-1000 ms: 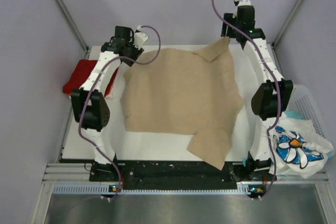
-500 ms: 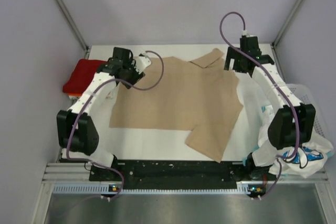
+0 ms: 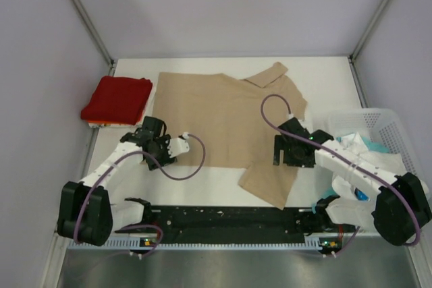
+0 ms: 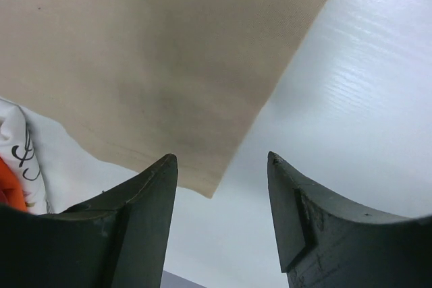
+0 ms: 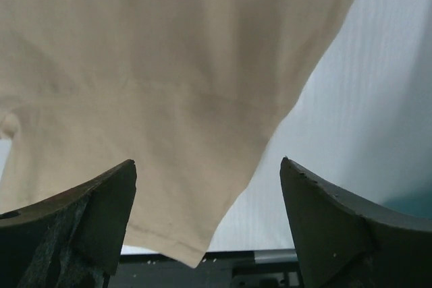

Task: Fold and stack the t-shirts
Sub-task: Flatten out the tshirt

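Note:
Next, my left gripper comes down to the tan t-shirt's near edge just beside the t-shirt's corner. It then closes, because that corner already lies between its open fingers.
A tan collared t-shirt (image 3: 223,116) lies spread flat on the white table (image 3: 317,72), one sleeve (image 3: 266,183) reaching the near edge. My left gripper (image 3: 156,152) is open and empty over the shirt's near left corner (image 4: 202,180), just above it. My right gripper (image 3: 282,154) is open and empty over the near sleeve (image 5: 169,166), whose hem hangs between the fingers. A folded red t-shirt (image 3: 116,99) lies at the far left on orange and white ones (image 4: 12,166). White and teal printed t-shirts (image 3: 361,150) lie in the basket.
A white mesh basket (image 3: 385,123) stands at the table's right edge beside my right arm. The black front rail (image 3: 223,217) runs along the near edge and shows in the right wrist view (image 5: 270,271). Grey walls close in the far side.
Both grippers have let go of the tan shirt's far edge and swung back to the near side, low over it. The shirt now lies flat.

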{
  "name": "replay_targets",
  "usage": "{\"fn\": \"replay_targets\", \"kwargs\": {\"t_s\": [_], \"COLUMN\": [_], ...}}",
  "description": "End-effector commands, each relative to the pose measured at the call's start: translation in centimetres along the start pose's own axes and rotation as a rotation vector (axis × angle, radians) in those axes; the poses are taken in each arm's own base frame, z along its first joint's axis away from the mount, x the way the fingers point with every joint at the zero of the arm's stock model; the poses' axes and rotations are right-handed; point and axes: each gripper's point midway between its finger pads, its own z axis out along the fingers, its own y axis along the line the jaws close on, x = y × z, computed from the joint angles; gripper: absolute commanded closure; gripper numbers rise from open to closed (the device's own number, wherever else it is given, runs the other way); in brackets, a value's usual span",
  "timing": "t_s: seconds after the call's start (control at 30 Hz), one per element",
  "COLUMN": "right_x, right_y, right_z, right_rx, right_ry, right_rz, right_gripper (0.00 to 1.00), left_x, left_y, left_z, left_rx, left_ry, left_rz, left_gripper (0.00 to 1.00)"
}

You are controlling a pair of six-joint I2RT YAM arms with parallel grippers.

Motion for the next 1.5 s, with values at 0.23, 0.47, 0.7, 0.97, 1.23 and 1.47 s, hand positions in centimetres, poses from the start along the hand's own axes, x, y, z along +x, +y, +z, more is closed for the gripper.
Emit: {"fn": "replay_targets", "kwargs": {"t_s": [0.23,0.47,0.7,0.97,1.23,1.47], "right_x": [9.7,11.8,12.6,6.6,3.3,1.6], "right_y": [1.4,1.0,0.7,1.8,1.9,2.1], "right_z": [0.6,3.3,4.2,0.7,-2.7,-4.7], "right_rx": [0.025,0.031,-0.016,-0.168,-0.229,-0.268], "right_ry": [0.169,0.184,0.15,-0.032,-0.113,-0.171], "right_rz": [0.121,0.181,0.234,0.284,0.275,0.264], "right_gripper": [0.16,0.4,1.0,1.0,1.0,1.0], "left_x": [1.4,1.3,0.6,-0.8,-1.6,-1.2], "left_y": [-0.2,-0.4,1.1,5.5,5.7,6.2], "left_z": [3.0,4.7,4.2,-0.2,-2.2,-3.8], "left_rx": [-0.038,-0.049,-0.051,-0.24,-0.263,-0.306], "left_ry": [0.0,-0.028,-0.007,-0.019,-0.065,-0.042], "left_rz": [0.139,0.116,-0.007,-0.183,-0.246,-0.281], "left_gripper": [0.4,0.47,1.0,1.0,1.0,1.0]}}
